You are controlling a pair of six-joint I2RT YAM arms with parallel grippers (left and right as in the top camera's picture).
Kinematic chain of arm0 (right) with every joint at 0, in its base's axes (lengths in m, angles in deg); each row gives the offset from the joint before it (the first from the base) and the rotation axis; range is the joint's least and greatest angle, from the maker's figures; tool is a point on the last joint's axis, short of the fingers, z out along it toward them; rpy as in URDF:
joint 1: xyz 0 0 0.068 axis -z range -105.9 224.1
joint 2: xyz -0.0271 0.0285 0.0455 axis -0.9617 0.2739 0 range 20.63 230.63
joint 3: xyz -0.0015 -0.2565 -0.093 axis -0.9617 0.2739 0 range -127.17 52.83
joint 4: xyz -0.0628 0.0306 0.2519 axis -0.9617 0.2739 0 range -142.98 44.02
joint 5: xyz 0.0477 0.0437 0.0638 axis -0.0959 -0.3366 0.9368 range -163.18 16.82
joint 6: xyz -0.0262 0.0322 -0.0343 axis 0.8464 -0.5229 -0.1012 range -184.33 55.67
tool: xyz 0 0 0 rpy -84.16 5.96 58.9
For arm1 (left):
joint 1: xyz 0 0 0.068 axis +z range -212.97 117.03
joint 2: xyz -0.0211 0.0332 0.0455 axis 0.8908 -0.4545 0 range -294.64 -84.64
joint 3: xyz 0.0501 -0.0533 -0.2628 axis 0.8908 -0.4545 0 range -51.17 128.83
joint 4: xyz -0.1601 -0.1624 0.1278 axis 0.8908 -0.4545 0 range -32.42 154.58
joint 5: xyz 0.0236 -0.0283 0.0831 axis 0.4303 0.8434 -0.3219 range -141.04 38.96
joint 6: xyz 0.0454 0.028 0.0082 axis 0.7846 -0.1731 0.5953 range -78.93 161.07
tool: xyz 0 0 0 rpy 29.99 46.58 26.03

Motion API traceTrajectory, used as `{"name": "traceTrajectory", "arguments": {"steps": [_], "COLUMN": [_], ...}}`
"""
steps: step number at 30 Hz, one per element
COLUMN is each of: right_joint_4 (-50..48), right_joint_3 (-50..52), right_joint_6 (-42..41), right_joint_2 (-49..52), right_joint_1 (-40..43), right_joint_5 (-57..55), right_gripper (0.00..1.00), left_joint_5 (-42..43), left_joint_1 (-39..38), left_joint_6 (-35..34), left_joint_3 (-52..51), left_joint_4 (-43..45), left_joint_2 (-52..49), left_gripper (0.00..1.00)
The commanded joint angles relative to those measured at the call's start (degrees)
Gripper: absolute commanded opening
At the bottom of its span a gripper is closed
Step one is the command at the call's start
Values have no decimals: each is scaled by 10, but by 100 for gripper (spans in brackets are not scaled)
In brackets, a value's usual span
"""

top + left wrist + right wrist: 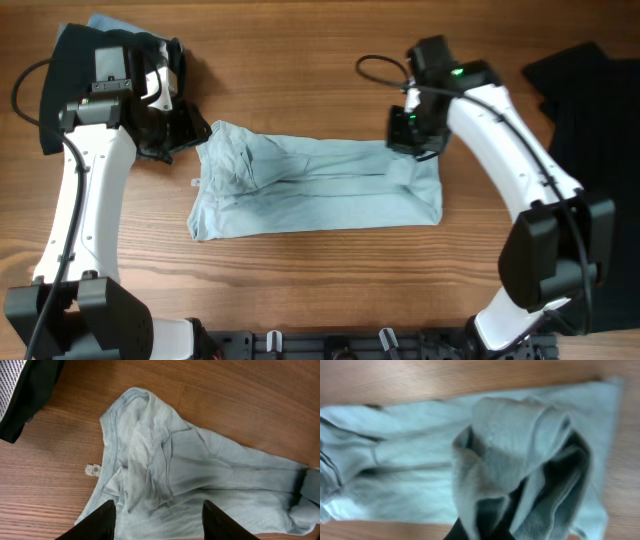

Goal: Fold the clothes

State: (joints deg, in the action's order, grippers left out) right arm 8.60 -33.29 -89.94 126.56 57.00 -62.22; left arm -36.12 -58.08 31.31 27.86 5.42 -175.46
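My right gripper carries the shirt's end toward the collar next, onto the shirt's middle, and opens, since the end hangs bunched above the long folded shirt.
The pale light-blue T-shirt (310, 185) lies folded into a long strip across the middle of the wooden table. It also shows in the left wrist view (200, 475). My left gripper (159, 521) is open and empty, hovering above the shirt's left end near the collar. In the overhead view it is at the shirt's upper left corner (175, 130). My right gripper (415, 140) is shut on the shirt's right end, and bunched blue cloth (520, 460) is draped over its fingers.
A black garment with a blue one beneath (75, 60) lies at the back left, partly under my left arm. Another black garment (590, 110) lies at the right edge. A small white tag (91, 468) sticks out beside the shirt's collar.
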Motion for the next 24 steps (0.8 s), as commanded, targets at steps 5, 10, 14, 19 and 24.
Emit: {"name": "traceTrajectory", "arguments": {"steps": [5, 10, 14, 19, 24], "right_joint_4": [-29, -34, -38, -30, -15], "right_joint_3": [15, 15, 15, 15, 5], "right_joint_6": [-77, -111, -125, -117, -42], "right_joint_2": [34, 46, 49, 49, 37], "right_joint_1": [-87, -124, -140, -142, -133], "right_joint_5": [2, 1, 2, 50, 26], "right_gripper": [4, 4, 5, 66, 77], "left_joint_5": [7, 7, 7, 7, 7], "left_joint_1": [-2, -2, -2, -2, -2], "left_joint_6": [5, 5, 5, 5, 5], "left_joint_3": [9, 9, 9, 9, 9], "left_joint_4": [-3, -3, -3, -2, -3], "left_joint_2": [12, 12, 12, 12, 12], "left_gripper": [56, 56, 56, 57, 57]}}
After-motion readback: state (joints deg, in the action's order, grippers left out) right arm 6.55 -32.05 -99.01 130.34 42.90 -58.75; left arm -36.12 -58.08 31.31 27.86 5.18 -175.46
